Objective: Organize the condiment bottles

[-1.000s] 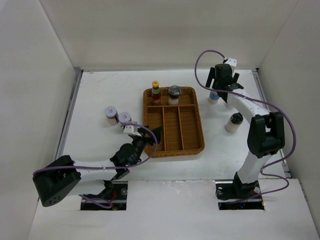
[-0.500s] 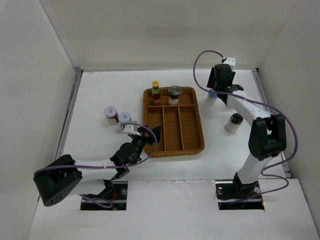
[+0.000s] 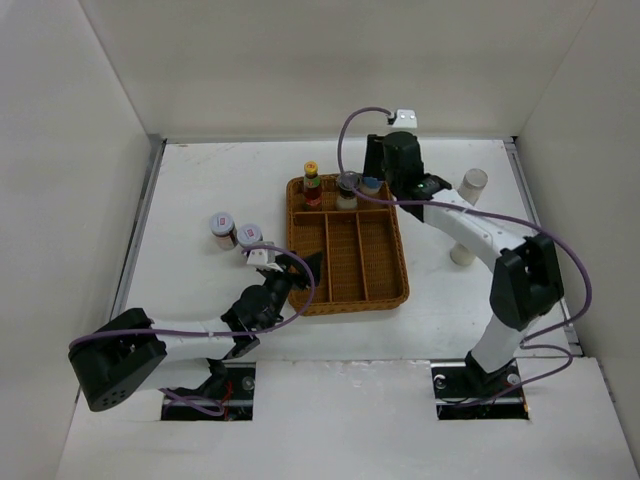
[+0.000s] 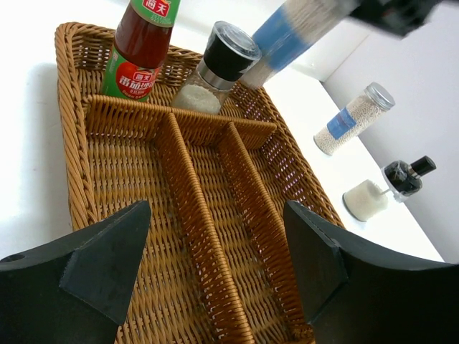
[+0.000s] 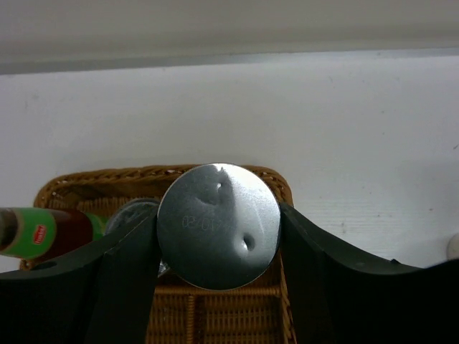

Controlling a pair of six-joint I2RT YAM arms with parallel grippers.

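My right gripper should lower the shaker into the back compartment's empty end [image 3: 375, 195] and let it go, because that gap beside the jar with the dark lid is below the gripper.
My right gripper [image 3: 378, 176] is shut on a white blue-labelled shaker [image 3: 371, 186] and holds it over the back right corner of the brown wicker tray [image 3: 396, 268]. In the right wrist view its silver lid [image 5: 219, 226] sits between my fingers. A yellow-capped sauce bottle [image 3: 312, 183] and a dark-lidded jar [image 3: 347, 188] stand in the tray's back compartment. A second shaker [image 3: 470, 185] and a black-capped pale bottle [image 3: 462, 250] stand right of the tray. Two white-lidded jars [image 3: 221, 228] [image 3: 248, 238] stand left of it. My left gripper [image 3: 300, 268] is open and empty at the tray's front left edge.
The tray's three long front compartments [image 4: 208, 186] hold nothing. White walls close in the table at the back, left and right. The right arm's purple cable [image 3: 350, 125] loops above the tray's back edge.
My right gripper has carried the shaker left from the table at the back right to above the tray's back right corner. The second shaker now shows. The left arm has not moved.
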